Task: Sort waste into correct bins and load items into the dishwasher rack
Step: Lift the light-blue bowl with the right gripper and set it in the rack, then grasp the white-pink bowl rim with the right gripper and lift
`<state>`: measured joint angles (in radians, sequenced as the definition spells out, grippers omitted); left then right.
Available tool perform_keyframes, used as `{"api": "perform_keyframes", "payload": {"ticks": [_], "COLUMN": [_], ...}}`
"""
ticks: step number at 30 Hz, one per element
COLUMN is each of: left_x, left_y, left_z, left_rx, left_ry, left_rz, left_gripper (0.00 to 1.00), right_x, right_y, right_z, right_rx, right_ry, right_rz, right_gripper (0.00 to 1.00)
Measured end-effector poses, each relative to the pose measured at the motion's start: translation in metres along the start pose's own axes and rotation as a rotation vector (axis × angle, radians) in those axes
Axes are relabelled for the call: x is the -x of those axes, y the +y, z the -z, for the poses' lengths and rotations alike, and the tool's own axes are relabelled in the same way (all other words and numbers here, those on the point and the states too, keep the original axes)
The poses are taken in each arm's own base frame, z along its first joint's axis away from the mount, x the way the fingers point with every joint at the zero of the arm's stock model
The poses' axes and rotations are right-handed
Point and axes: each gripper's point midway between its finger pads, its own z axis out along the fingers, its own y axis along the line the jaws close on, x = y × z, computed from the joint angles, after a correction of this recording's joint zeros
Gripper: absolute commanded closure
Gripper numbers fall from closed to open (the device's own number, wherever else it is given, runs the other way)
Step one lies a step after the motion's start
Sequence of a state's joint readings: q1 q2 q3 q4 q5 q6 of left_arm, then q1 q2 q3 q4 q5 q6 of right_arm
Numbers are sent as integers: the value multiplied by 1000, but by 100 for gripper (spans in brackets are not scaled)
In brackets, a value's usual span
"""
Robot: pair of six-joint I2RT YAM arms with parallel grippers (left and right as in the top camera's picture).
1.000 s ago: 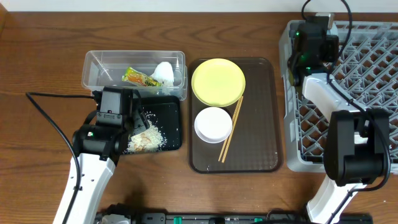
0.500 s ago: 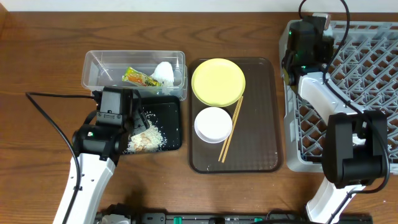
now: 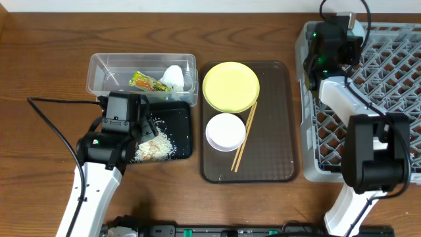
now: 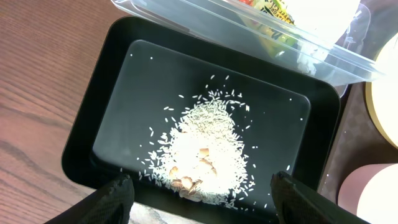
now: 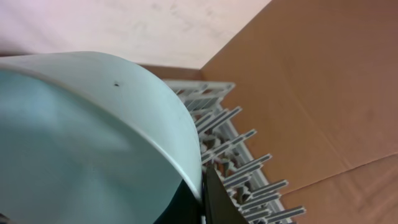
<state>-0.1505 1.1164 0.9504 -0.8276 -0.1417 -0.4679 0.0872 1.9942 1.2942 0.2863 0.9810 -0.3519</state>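
Observation:
The right gripper brings the light blue bowl (image 5: 93,137) down among the pegs at the rack's far corner (image 5: 216,121) next and releases the bowl's rim, because they stand close beside it.
My left gripper (image 4: 199,196) is open just above the near edge of the black tray (image 4: 93,130), which holds the rice scraps (image 4: 205,152). The clear tub (image 3: 105,69) behind it holds the food wrapper (image 3: 148,82) and the white paper wad (image 3: 173,77). My right gripper (image 5: 202,196) is shut on the rim of the light blue bowl (image 5: 93,137), over the far left corner of the grey dishwasher rack (image 3: 395,85); the arm hides the bowl from overhead. The yellow plate (image 3: 230,86), a white bowl (image 3: 225,131) and the chopsticks (image 3: 243,137) lie on the brown tray. The small white cup is out of view.
The brown serving tray (image 3: 273,148) lies between the bins and the rack. A black cable (image 3: 56,131) runs across the table on the left. The rack's upright tines (image 5: 249,155) stand close to the bowl's rim.
My right arm has swung slightly left and back at the rack's far left corner, still holding the bowl. The left arm has not moved.

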Motion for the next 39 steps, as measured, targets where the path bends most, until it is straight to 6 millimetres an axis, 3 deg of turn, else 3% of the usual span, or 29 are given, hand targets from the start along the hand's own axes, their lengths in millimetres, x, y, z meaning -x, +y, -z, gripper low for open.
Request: {"api": "perform_keyframes", "payload": {"ticks": [4,12,13,16,19,23,28,31,33,39], "left_x": [0,0,0,0,0,0,0,0,-1,-3], "left_y": [0,0,0,0,0,0,0,0,0,2], "left_z": [0,0,0,0,0,0,0,0,0,0], "left_rx": [0,0,0,0,0,0,0,1,2,8], "left_ry": [0,0,0,1,0,0,1,1,3,12], "left_rz": [0,0,0,0,0,0,-1,0,-1,14], "left_gripper": [27,27,27,27,27,27,27,27,27,26], "right_x": [-6,-25,-29,-42,-61,-64,-36,-19,-14,-39], "right_y": [11,29,31,38,52,53,34,31,38,76], "right_z": [1,22,25,36,50,71,110,146,181,268], "right_rx": [17,51,54,116,247,397,598,784,964,1349], "right_ry": [11,75,88,136,200,240,213,184,183,308], "right_rz": [18,88,93,127,177,166,79,23,-2,61], "right_gripper": [99,99,96,62,54,39,37,37,38,42]}}
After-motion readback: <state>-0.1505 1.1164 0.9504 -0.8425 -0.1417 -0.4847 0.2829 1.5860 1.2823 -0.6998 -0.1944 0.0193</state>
